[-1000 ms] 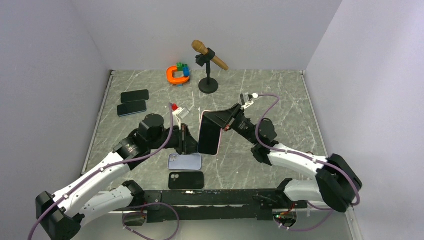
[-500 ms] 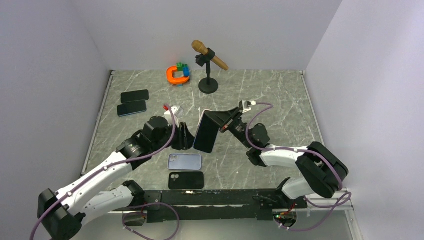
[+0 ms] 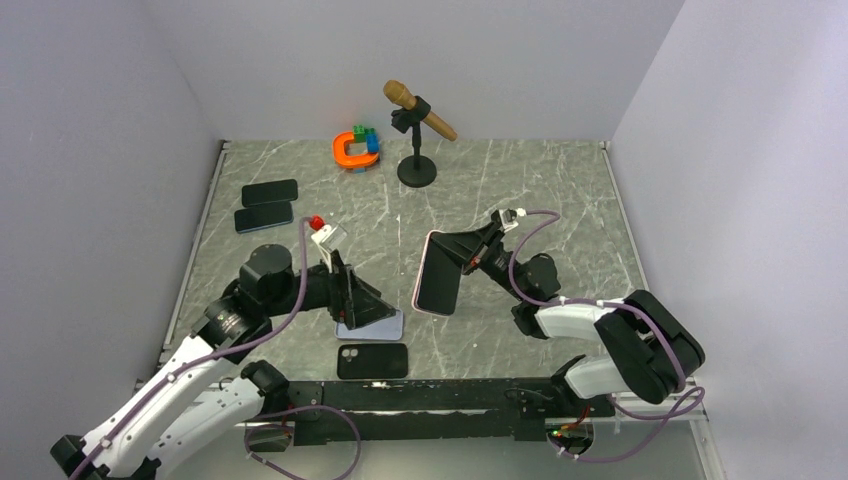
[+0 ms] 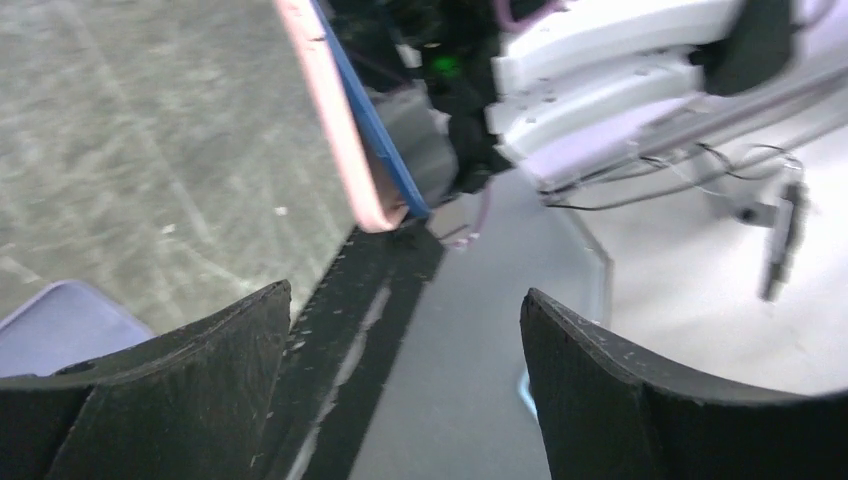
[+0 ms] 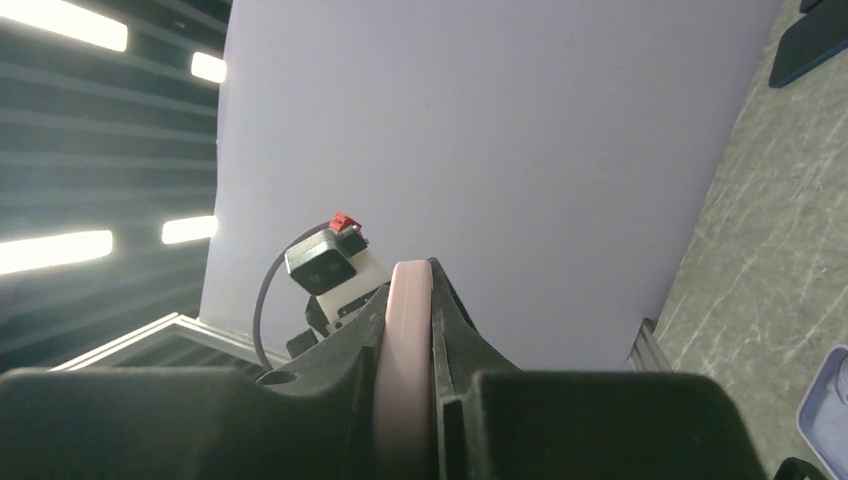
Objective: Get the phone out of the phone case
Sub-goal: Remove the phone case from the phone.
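Observation:
My left gripper reaches across to the right in the top view next and pinches the phone's blue edge (image 3: 420,300) (image 4: 406,186), because that edge sticks out from the pink case.
The phone (image 3: 437,280), dark screen toward the camera, is partly out of a pink phone case (image 3: 424,268) and is held upright off the table. My right gripper (image 3: 454,250) is shut on its upper right edge. In the right wrist view the pink phone case (image 5: 405,370) is pinched between both fingers of the right gripper (image 5: 407,300). My left gripper (image 3: 368,304) stands open to the left of the phone, apart from it. The left wrist view shows the left gripper (image 4: 405,300) holding nothing, with the pink phone case (image 4: 340,130) and the phone's blue edge (image 4: 375,125) ahead.
A light-blue case (image 3: 378,326) lies under the left gripper, a black case (image 3: 372,360) nearer the arm bases. Two dark phones (image 3: 270,191) (image 3: 264,216) lie at the far left. A microphone on a stand (image 3: 417,125) and an orange and blue toy (image 3: 357,148) stand at the back.
The left gripper opened, let go of the phone's left edge and drew back down-left. The right gripper kept hold and shifted the phone slightly right and toward the front.

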You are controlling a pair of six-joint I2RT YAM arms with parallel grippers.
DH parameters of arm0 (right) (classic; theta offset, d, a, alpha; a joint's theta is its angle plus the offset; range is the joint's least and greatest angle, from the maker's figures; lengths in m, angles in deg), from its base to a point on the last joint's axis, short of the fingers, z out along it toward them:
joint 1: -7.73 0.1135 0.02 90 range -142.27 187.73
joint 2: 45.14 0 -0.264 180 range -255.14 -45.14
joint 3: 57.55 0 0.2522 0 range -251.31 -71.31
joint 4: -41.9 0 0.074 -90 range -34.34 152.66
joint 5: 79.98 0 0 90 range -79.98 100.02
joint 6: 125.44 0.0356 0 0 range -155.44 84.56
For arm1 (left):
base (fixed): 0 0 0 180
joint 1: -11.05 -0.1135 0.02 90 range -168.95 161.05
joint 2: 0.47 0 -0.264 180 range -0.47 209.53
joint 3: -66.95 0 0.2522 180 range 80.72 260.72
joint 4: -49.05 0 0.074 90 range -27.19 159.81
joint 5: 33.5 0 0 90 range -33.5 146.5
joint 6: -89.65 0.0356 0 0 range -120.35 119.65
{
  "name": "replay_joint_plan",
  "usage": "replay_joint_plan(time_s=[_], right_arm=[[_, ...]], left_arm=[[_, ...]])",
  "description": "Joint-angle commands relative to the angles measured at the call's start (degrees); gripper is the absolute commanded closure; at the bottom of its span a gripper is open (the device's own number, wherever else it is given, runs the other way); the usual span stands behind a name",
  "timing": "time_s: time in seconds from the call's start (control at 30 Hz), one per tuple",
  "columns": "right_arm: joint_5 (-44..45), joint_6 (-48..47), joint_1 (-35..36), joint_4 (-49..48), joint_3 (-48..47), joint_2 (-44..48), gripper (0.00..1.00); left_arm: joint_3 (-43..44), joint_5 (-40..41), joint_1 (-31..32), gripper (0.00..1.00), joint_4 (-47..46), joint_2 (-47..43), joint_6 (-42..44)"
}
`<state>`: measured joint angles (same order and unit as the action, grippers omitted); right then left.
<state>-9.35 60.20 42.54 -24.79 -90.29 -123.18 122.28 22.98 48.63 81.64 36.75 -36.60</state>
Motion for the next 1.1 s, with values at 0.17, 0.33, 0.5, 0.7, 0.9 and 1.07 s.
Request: replay_joint_plan(time_s=[0.17, 0.33, 0.5, 0.7, 0.9, 1.07], right_arm=[[-1.02, -0.80, -0.18, -4.69, -1.84, 4.94, 1.00], [-0.85, -2.01, 0.06, -2.05, -2.21, 7.09, 1.00], [-1.16, -4.55, 0.16, 2.55, -1.95, 10.47, 1.00], [-1.82, -8.31, 0.22, 9.41, -3.36, 14.59, 1.00], [-2.09, -10.38, 0.58, 13.47, -4.14, 16.76, 1.00], [-1.96, -10.98, 1.53, 13.65, -4.63, 16.78, 1.00]], left_arm=[[-11.80, -14.05, 2.40, 0.25, -38.64, 0.80, -31.69], [-12.43, -11.79, 6.91, 0.28, -44.28, 4.44, -33.91], [-12.29, -6.69, 10.07, 0.39, -41.73, 4.41, -31.60], [-11.44, -3.63, 10.65, 0.36, -36.50, 4.23, -30.36], [-13.59, -2.45, 10.71, 0.37, -44.74, 7.84, -34.20], [-12.95, -2.75, 10.87, 0.39, -48.68, 12.32, -35.22]])
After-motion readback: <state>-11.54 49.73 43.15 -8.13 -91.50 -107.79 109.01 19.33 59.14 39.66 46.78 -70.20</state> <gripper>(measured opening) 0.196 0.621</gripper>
